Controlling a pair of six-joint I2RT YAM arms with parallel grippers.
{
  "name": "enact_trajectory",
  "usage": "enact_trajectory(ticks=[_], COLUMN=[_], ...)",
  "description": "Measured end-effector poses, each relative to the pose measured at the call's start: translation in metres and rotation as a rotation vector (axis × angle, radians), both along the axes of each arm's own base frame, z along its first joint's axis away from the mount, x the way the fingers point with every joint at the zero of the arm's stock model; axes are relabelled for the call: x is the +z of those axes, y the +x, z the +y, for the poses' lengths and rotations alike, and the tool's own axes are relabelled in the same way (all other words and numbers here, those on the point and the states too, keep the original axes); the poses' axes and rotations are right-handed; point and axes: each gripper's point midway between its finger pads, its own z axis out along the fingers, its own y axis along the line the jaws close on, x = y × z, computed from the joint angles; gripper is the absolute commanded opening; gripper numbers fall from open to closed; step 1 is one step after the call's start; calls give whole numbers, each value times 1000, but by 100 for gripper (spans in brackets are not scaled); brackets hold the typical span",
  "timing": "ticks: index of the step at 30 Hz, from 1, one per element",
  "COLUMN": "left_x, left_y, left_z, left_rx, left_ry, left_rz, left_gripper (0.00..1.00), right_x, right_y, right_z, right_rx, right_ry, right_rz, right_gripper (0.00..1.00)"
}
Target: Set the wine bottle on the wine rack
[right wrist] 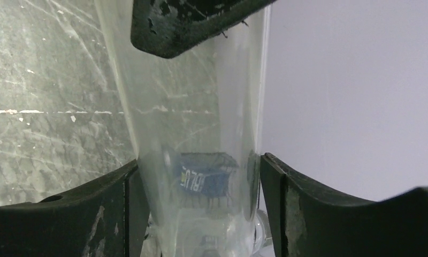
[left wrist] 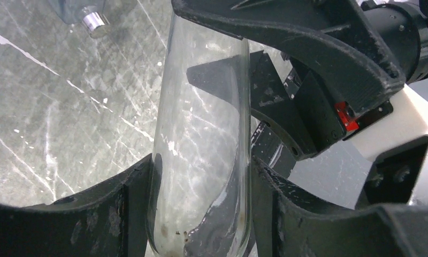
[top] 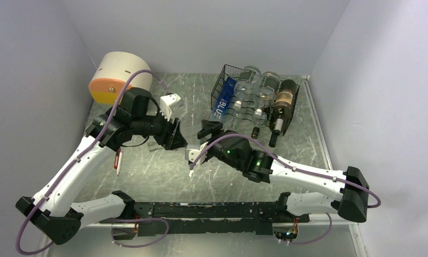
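Observation:
My left gripper is to move outward toward the rack (top: 222, 80) next, then lower the bottle and let it go above the blue-labelled one, because the slot over that one is empty.
A clear glass wine bottle (left wrist: 201, 134) hangs above the table between my two grippers. It also shows in the right wrist view (right wrist: 196, 123). In the top view it is nearly invisible. My left gripper (left wrist: 201, 214) is shut on its upper body, near the shoulder, both fingers touching the glass. My right gripper (right wrist: 198, 209) is closed around it from the other side; its fingers (left wrist: 287, 37) straddle the bottle higher up. The two grippers, left (top: 175, 140) and right (top: 204, 131), meet at mid table. The black wire wine rack (top: 222, 80) stands at the back right.
The rack holds a blue-labelled bottle (top: 222, 104), two clear bottles (top: 268, 85) and a dark bottle (top: 284, 99). A round white and orange container (top: 115, 77) stands at the back left. A small red and white object (top: 118, 159) lies by the left arm. Grey walls enclose the table.

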Motion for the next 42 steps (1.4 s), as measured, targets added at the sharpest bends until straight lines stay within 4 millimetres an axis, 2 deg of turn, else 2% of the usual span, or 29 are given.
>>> enact_trajectory(ticks=[4,6,14,19,23,26,32,37,42], left_x=[8,13,22,28,28,21,-11,-27,-32], left_y=[7,15,40,60,80,100,144,188,228], left_z=[1,3,9,7,-6,-20,-51,-80,-97], left_rx=[36,73,208,272,293,305,328,380,493], left_ry=[6,8,19,1,-28,-41,-42,-63,-80], left_rz=[-34,-61,-134,-170,-179,-174,-124,-99,-118], left_gripper=[7,7,7,7,7,7,7,7,7], right_x=[6,10,36,68,102,122,157,164,159], right_y=[-2,-5,-17,-25,-31,-33,-36,-47,-54], right_z=[1,1,0,-10,-30,-49,-81,-97,-100], right_rx=[8,17,61,37,-7,-75,-191,-200,-211], right_ry=[26,40,157,365,616,820,1152,1308,1363], right_rz=[0,2,39,126,231,354,582,744,850], right_gripper=[93,95,97,94,90,88,83,83,82])
